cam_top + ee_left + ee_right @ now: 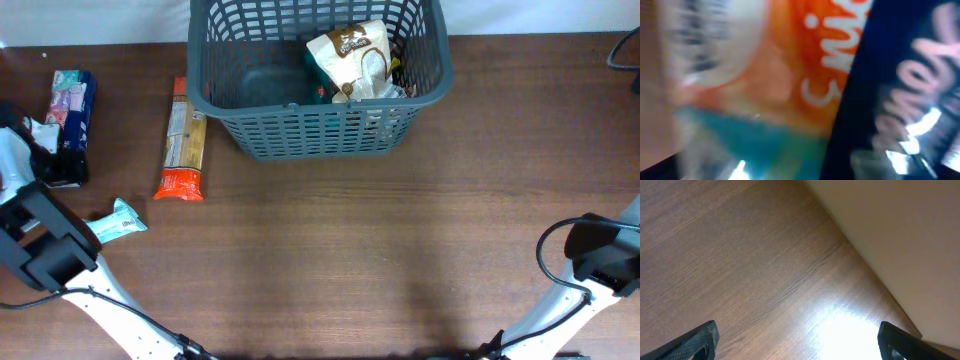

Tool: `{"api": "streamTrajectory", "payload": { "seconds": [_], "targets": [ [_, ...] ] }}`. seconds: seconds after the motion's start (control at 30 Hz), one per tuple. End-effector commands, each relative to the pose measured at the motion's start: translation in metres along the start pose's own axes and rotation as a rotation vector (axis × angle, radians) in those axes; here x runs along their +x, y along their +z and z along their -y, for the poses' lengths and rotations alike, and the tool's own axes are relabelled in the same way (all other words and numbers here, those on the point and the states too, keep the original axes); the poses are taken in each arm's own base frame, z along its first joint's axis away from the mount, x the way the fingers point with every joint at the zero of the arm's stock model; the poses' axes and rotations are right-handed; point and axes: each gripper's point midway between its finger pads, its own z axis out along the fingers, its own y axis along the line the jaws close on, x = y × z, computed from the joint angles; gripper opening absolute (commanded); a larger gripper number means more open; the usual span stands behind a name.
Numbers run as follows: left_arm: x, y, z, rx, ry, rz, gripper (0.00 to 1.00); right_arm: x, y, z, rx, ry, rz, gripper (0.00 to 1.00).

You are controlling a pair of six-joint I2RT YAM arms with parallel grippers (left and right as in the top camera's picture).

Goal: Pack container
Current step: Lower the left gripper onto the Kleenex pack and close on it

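The left gripper next eases slightly outward, low along the near part of the dark blue packet, and closes there, as the packet stretches that way.
The dark grey lattice container stands at the back centre with a white and brown bag and other packets inside. My left gripper is down over the near end of a dark blue packet lying flat at the far left. The left wrist view is filled by a blurred orange, teal and dark blue wrapper right against the lens, and my fingertips just show at the bottom corners there. My right gripper hangs open over bare wood at the right, with nothing between its fingers.
A long orange-ended packet lies left of the container. A small teal packet lies by the left arm. The table's right edge and a pale wall show in the right wrist view.
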Motion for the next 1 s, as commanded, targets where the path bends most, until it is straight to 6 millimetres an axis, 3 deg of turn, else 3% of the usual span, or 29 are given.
{"api": "streamTrajectory", "payload": {
  "seconds": [0.0,0.53,0.67,0.73,0.87,0.97],
  "targets": [
    [-0.005,-0.001,-0.001,0.005,0.013,0.023,1.00,0.001,0.003,0.001,0.016,0.009,-0.006,0.99],
    [-0.015,-0.001,-0.003,-0.004,0.014,0.063,1.00,0.001,0.003,0.001,0.016,0.009,-0.006,0.99],
    [-0.021,-0.002,0.005,0.024,0.022,0.085,0.91,0.001,0.003,0.001,0.016,0.009,-0.006,0.99],
    [-0.023,-0.002,0.007,0.024,0.026,0.092,0.76,0.001,0.003,0.001,0.016,0.009,-0.006,0.99],
    [-0.028,-0.002,0.008,0.019,0.030,0.103,0.29,0.001,0.003,0.001,0.015,0.009,-0.006,0.99],
    [-0.030,-0.002,0.007,0.015,0.013,0.110,0.02,0.001,0.003,0.001,0.016,0.009,-0.006,0.99]
  ]
}}
